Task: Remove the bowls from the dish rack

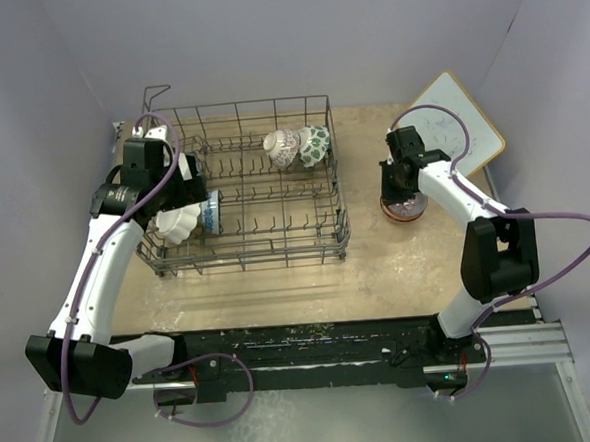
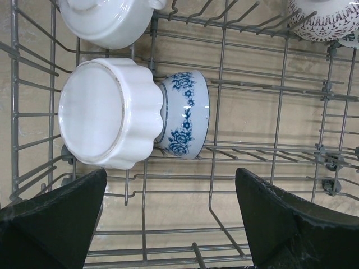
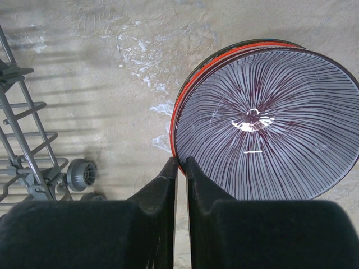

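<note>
I will move my left gripper to the right in the top view next, tilt it and lower it onto the blue floral bowl's rim [image 1: 218, 212] [image 2: 206, 116], because the bowl's rim faces empty rack space.
The dish rack [image 1: 339, 183] of dark wire stands left of centre. Inside lie a white scalloped bowl [image 1: 175, 224] nested against a blue floral bowl [image 1: 210, 212], and at the back a dark patterned bowl [image 1: 283, 148] and a green-white bowl [image 1: 314, 144]. My left gripper [image 2: 171, 218] is open and empty over the rack floor, just short of the scalloped bowl [image 2: 104, 112] and the blue bowl [image 2: 185, 115]. My right gripper [image 3: 180, 161] is shut on the rim of the grey-purple striped bowl [image 3: 269, 123], which sits inside a red-orange bowl [image 3: 188, 84] on the table.
Another white bowl [image 2: 106, 22] lies at the rack's left side. A white tilted board [image 1: 464, 120] leans at the back right behind the right arm. The rack's corner and foot [image 3: 81, 174] are left of the bowl stack [image 1: 407, 210].
</note>
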You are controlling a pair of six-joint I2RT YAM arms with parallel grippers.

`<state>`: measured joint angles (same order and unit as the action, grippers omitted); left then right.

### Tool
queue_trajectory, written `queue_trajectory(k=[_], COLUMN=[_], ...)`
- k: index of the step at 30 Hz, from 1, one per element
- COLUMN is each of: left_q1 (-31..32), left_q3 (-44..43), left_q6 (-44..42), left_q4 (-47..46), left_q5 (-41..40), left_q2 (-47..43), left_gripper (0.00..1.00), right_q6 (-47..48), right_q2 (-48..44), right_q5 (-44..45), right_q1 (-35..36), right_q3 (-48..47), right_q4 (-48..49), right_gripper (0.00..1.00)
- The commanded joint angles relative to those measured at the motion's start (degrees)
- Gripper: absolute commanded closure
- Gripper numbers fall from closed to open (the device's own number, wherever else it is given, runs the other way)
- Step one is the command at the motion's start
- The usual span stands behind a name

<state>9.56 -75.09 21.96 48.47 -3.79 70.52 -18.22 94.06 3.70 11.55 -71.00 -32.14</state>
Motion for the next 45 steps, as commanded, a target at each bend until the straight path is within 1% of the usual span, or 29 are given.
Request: queue_trajectory(k=[1,10,13,16,19,23,27,29,32,34,39,45], left_q1=[0.3,0.3,0.3,0.3,0.7,3.3,9.8,12.7,17.6,19.5,21.0,21.0], left_q3=[0.2,0.2,0.0,-0.7,-1.8,-3.6,-6.5,-8.2,-10.8,-12.8,-15.5,-14.1], left_q6=[0.5,0.5,-0.1,-1.4,-2.7,-3.6,-3.7,-3.5,-4.7,-5.4,-7.2,-9.1], left_q4=[-1.6,-1.5,-1.2,0.3,2.0,3.3,4.8,5.8,6.5,7.2,9.2,7.6], left_q5=[-0.3,-0.2,-0.6,-2.0,-5.3,-10.5,-17.0,-20.5,-28.0,-31.3,-36.3,-38.2], left_q2=[-1.9,-1.9,-1.8,-1.2,-0.3,2.0,6.5,9.5,14.1,17.5,23.9,25.8], left_gripper=[0.01,0.01,0.01,0.01,0.0,0.03,0.07,0.07,0.05,0.04,0.01,0.02], right_q6=[0.2,0.5,0.3,0.3,0.2,-0.2,-0.6,-0.6,-0.9,-0.7,1.5,2.2], right_q2=[-0.6,-0.2,-2.2,-4.3,-5.9,-8.0,-9.6,-10.1,-11.4,-12.1,-15.6,-18.0], right_q5=[-0.4,0.5,0.5,1.5,2.3,2.4,1.8,1.2,1.5,2.2,0.9,2.3], right_q1=[-0.1,-0.1,-0.1,-0.1,-0.1,-0.1,-0.1,-0.1,-0.1,-0.1,-0.1,-0.2], right_q3=[-0.5,-0.5,-0.7,-2.5,-5.2,-7.8,-9.4,-9.9,-9.1,-8.3,-4.5,-1.7], right_q4=[0.4,0.2,0.3,-0.4,-1.9,-2.6,-2.7,-3.6,-3.2,-3.3,-1.2,-1.0], right_gripper=[0.89,0.87,0.87,0.84,0.81,0.78,0.75,0.75,0.74,0.74,0.74,0.75])
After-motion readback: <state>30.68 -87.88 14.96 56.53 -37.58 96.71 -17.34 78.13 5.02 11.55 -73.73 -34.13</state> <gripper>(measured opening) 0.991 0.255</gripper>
